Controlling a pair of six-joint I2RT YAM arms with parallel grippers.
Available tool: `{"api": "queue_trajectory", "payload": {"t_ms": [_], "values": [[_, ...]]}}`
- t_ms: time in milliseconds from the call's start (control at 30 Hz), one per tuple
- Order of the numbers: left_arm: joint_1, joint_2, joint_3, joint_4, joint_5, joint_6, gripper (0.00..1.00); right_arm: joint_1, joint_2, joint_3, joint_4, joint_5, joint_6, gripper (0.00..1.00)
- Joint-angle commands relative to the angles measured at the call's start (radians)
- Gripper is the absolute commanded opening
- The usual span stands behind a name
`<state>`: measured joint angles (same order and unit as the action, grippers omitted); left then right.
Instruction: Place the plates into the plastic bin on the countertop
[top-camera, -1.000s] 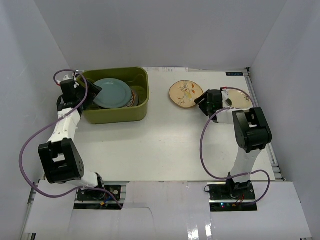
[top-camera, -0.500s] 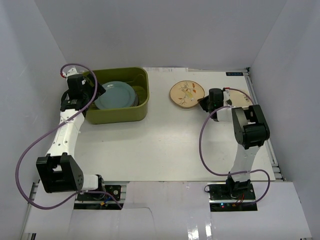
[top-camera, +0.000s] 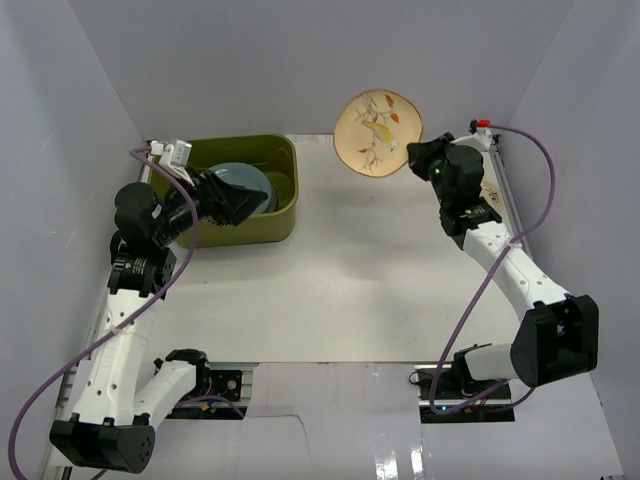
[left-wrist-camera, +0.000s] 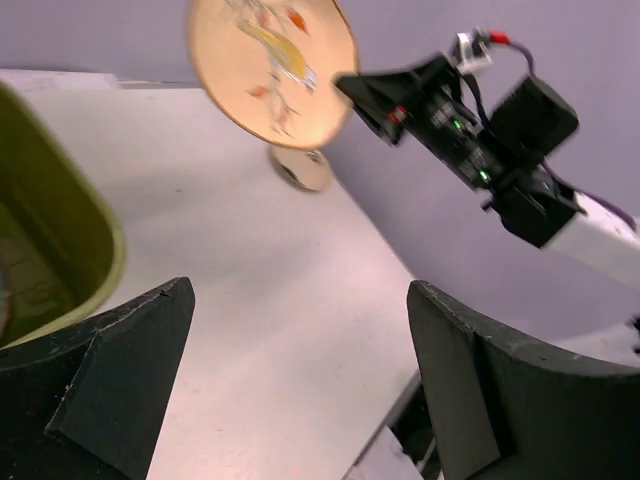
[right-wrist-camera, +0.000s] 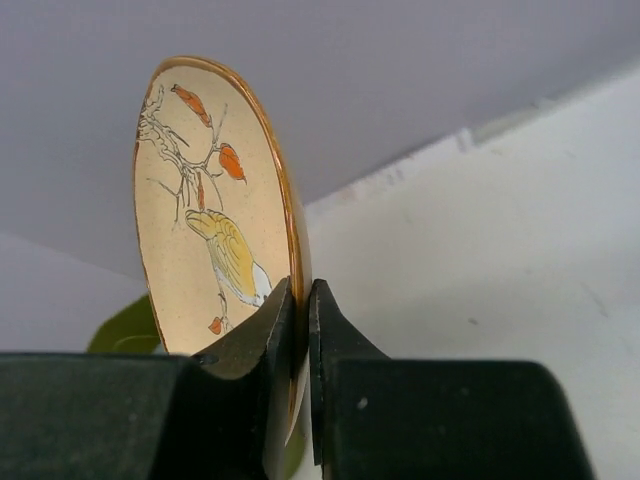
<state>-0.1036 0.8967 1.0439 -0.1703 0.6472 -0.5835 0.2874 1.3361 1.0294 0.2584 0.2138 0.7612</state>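
Next, my right gripper moves over the pale blue plate (top-camera: 250, 178), below and to the left in the top view, and down to release the tan floral plate's rim.
My right gripper (top-camera: 412, 157) is shut on the rim of a tan floral plate (top-camera: 378, 132), which stands on edge, high above the countertop (top-camera: 330, 280). In the right wrist view the jaws (right-wrist-camera: 301, 300) pinch the lower rim of that plate (right-wrist-camera: 205, 220). The olive-green plastic bin (top-camera: 226, 233) sits at the back left with a pale blue plate (top-camera: 250, 178) on top of others inside. My left gripper (top-camera: 250, 200) hovers open and holds nothing above the bin's front; its fingers (left-wrist-camera: 300, 290) stand wide apart. A small cream plate (left-wrist-camera: 303, 168) lies flat on the countertop at the right.
White walls close in the countertop on three sides. The bin's rim (left-wrist-camera: 95, 255) shows at the left of the left wrist view. Purple cables loop from both arms. The right arm (top-camera: 500, 260) stretches over the right side of the countertop.
The right gripper shut on the tan floral plate and lifted it off the countertop, turning it on edge. The left arm rose and drew back from inside the bin, still open.
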Motion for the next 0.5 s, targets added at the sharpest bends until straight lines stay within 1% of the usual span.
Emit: {"api": "queue_trajectory", "payload": {"t_ms": [0,33,100,133,200,233,267,300,333,367,400,433,467], "values": [[-0.054,-0.03,0.028,0.103,0.209,-0.053,0.98,0.136,0.014,0.176,0.102,-0.004,-0.057,0.08],[-0.068,-0.035,0.051,0.113,0.224,-0.064,0.98,0.197,0.058,0.239,0.094,0.01,-0.069,0.08],[-0.111,-0.047,0.128,0.117,0.221,-0.065,0.98,0.254,0.113,0.303,0.091,0.051,-0.082,0.08],[-0.122,-0.05,0.151,0.117,0.215,-0.059,0.98,0.274,0.174,0.337,0.09,0.059,-0.082,0.08],[-0.149,-0.053,0.214,0.091,0.187,-0.05,0.98,0.34,0.237,0.444,0.082,0.076,-0.08,0.08],[-0.157,-0.053,0.229,0.077,0.178,-0.041,0.98,0.36,0.308,0.483,0.078,0.088,-0.08,0.08],[-0.166,-0.053,0.235,0.071,0.169,-0.026,0.98,0.395,0.348,0.524,0.068,0.091,-0.08,0.08],[-0.185,-0.054,0.24,0.066,0.158,-0.018,0.98,0.412,0.386,0.625,0.041,0.085,-0.08,0.08],[-0.194,-0.059,0.243,0.063,0.148,-0.007,0.98,0.426,0.469,0.679,0.021,0.084,-0.08,0.08],[-0.203,-0.065,0.243,0.061,0.138,0.007,0.98,0.456,0.513,0.733,0.004,0.087,-0.086,0.08],[-0.218,-0.07,0.242,0.06,0.115,0.013,0.98,0.47,0.553,0.844,-0.036,0.085,-0.091,0.08],[-0.226,-0.076,0.239,0.057,0.103,0.019,0.98,0.49,0.64,0.903,-0.063,0.084,-0.092,0.08],[-0.234,-0.079,0.239,0.048,0.092,0.027,0.98,0.499,0.682,0.96,-0.089,0.076,-0.092,0.08]]}}
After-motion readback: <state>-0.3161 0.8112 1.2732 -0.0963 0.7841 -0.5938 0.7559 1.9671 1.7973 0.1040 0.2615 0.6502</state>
